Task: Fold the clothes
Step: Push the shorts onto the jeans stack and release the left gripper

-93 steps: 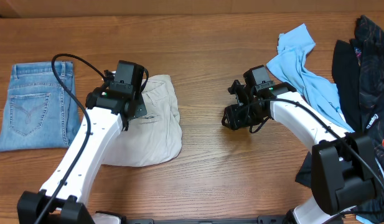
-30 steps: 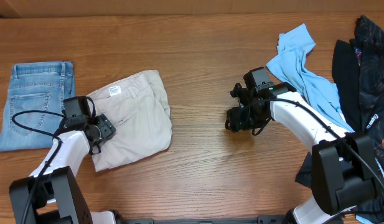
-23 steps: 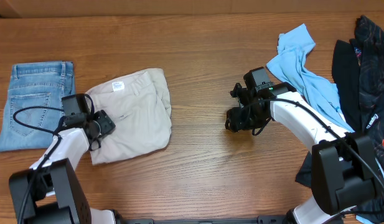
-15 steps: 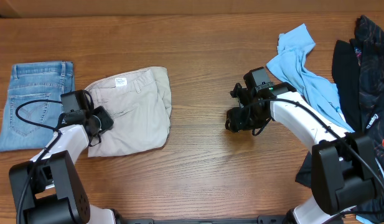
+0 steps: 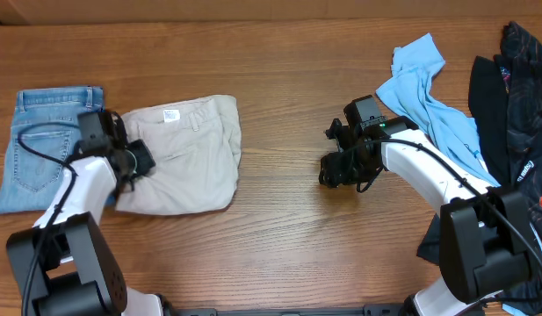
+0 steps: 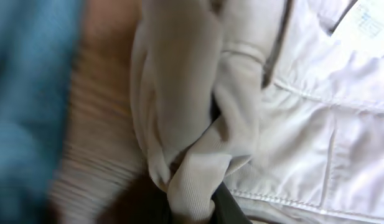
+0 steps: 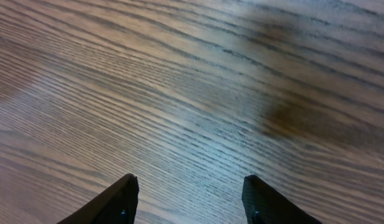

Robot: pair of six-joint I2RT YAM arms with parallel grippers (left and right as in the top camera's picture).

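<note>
My left gripper carries the bunched fold to the left in the overhead view onto the jeans [image 5: 51, 146] [image 6: 31, 106] next, since the folded blue jeans lie beside the beige shorts.
The folded beige shorts [image 5: 187, 158] lie left of centre on the table, white label near the top edge. My left gripper [image 5: 130, 162] is at their left edge, shut on a bunched fold of the beige cloth [image 6: 198, 155]. My right gripper [image 5: 328, 171] hovers over bare wood at centre right, open and empty; its fingertips [image 7: 188, 199] show only tabletop between them. A light-blue shirt [image 5: 424, 96] lies crumpled to the right of it. Black garments [image 5: 512, 96] are heaped at the far right edge.
Folded blue jeans [image 5: 38, 145] lie at the far left, next to the shorts, and show as a blue blur in the left wrist view [image 6: 23, 93]. The table's far edge [image 5: 253, 19] runs along the top.
My left gripper has dragged the beige shorts leftward and up toward the jeans, turning them square to the table. The right arm has not moved.
</note>
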